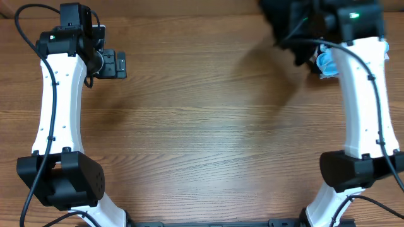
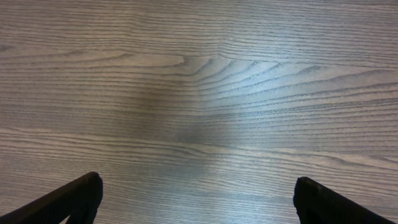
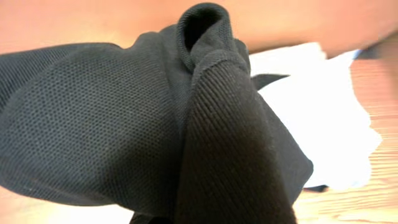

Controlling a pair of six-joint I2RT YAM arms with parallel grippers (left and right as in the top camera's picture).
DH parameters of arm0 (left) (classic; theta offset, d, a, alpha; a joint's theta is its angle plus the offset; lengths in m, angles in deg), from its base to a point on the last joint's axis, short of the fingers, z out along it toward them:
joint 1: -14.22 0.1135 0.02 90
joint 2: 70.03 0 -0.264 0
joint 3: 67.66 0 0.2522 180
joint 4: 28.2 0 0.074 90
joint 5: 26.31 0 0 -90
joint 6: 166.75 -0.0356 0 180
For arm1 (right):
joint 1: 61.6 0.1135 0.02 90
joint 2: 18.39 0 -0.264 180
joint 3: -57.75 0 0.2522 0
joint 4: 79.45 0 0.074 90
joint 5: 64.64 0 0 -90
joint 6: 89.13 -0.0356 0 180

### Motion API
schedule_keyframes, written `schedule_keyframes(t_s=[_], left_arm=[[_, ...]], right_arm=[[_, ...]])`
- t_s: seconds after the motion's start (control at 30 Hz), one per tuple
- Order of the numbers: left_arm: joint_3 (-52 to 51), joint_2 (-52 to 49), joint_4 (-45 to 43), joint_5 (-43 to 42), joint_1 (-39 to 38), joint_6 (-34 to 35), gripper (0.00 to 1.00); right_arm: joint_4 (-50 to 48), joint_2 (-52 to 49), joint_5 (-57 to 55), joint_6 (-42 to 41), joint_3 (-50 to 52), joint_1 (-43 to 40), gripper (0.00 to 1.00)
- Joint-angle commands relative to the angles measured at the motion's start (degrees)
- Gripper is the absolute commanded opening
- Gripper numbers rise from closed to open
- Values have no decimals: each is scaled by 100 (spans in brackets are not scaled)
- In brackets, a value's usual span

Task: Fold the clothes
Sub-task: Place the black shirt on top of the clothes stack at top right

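Next, the right gripper moves toward the right in the overhead view and down to release the shirt [image 1: 284, 28], as the light-blue-and-white garment [image 1: 327, 64] lies below it there.
The black shirt [image 1: 284, 28] hangs bunched and blurred at the far right of the table, under my right arm's wrist. In the right wrist view its black knit fabric [image 3: 124, 124] fills most of the frame, with a ribbed collar fold [image 3: 230, 124] running down into my jaws. My right gripper [image 1: 307, 28] is shut on the shirt; its fingers are hidden by the cloth. My left gripper [image 1: 115, 64] is at the far left, open and empty. In the left wrist view its fingers [image 2: 196, 193] are spread wide over bare wood.
A light-blue-and-white garment [image 1: 325, 62] lies beside my right arm at the far right; it shows as white cloth [image 3: 323, 124] behind the shirt. The wooden table [image 1: 202, 126] spans the view between the arms.
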Motion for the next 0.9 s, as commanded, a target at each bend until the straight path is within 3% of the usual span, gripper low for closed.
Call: schedule_keyframes(t_s=[0.0,0.47,0.67,0.87], left_arm=[[136,-61,-22,-66,11,-107,100],[136,-61,-243,-68,2,155,100],[136,-61,-350,-70,2,157,100],[136,-61,-439,-70,0,402,100]], right_arm=[[-280,267,-603,76,-251,-389,4],[-2267,-254,-721,2116,-232,-2070,4],[-2479,-892,426,2166,-210,-2601,4],[-2339,-1587,1137,2120,-199,-2496,4]])
